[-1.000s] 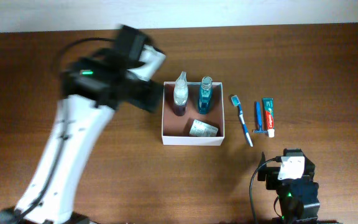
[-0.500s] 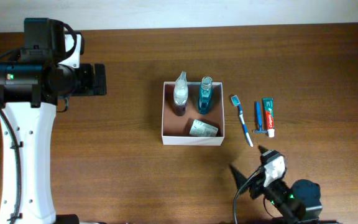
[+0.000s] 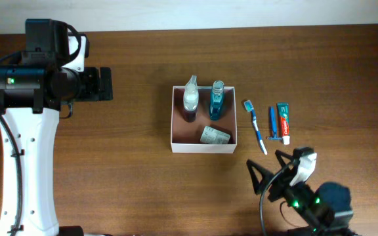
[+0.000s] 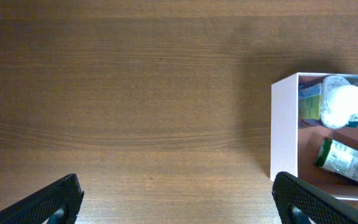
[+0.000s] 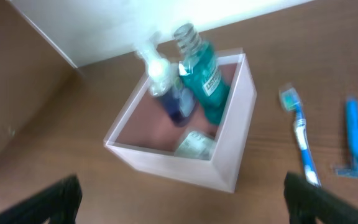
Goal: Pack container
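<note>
My right gripper is open and will move outward, tilt to point down, then lower its fingers around the toothbrush's handle (image 3: 258,134) (image 5: 302,140), because the toothbrush is outside the box.
The container (image 3: 176,124) is a square white box with a reddish-brown inside at the table's middle. In it stand a clear spray bottle (image 3: 190,98) and a teal mouthwash bottle (image 3: 216,101); a small green-labelled bottle (image 3: 214,136) lies at its front. It also shows in the left wrist view (image 4: 283,130) and the right wrist view (image 5: 229,149). A toothbrush (image 3: 255,126), a blue razor (image 3: 273,124) and a toothpaste tube (image 3: 283,122) lie right of it. My left gripper (image 3: 104,84) is open and empty, far left of the box. My right gripper (image 3: 268,169) is open and empty, front right of the box.
The white left arm (image 3: 25,164) runs down the table's left side. A pale wall (image 3: 189,13) borders the far edge. The right arm's base (image 3: 320,203) sits at the front right edge.
The left arm pulled back from beside the box to the far left a second ago and has held still since. The right gripper has turned and shifted left.
</note>
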### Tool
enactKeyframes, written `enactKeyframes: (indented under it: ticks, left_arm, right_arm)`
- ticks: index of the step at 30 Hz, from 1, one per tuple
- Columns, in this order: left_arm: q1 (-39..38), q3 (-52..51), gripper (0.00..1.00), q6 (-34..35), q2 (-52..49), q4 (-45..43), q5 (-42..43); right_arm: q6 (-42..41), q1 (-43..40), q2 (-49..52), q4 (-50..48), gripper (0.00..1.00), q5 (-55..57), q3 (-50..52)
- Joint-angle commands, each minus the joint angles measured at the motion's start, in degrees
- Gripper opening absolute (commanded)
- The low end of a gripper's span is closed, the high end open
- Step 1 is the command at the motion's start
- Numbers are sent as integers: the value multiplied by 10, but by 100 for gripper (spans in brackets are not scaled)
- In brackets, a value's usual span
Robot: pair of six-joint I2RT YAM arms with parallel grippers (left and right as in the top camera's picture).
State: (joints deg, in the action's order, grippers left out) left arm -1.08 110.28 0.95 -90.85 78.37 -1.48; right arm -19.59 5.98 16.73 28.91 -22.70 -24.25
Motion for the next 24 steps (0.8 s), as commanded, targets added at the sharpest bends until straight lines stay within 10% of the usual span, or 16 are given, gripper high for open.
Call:
enactKeyframes:
  ticks: [1,8,24]
  left_arm:
    - [1,6,100,6,4,0,6]
    - [1,6,100,6,4,2,6]
    - [1,6,100,6,4,2,6]
  right_arm:
    - [49,-4,140,65,99,40,-132]
    - [156,-4,465,286,99,56,-432]
    - [66,-4,894,162,71,174,-437]
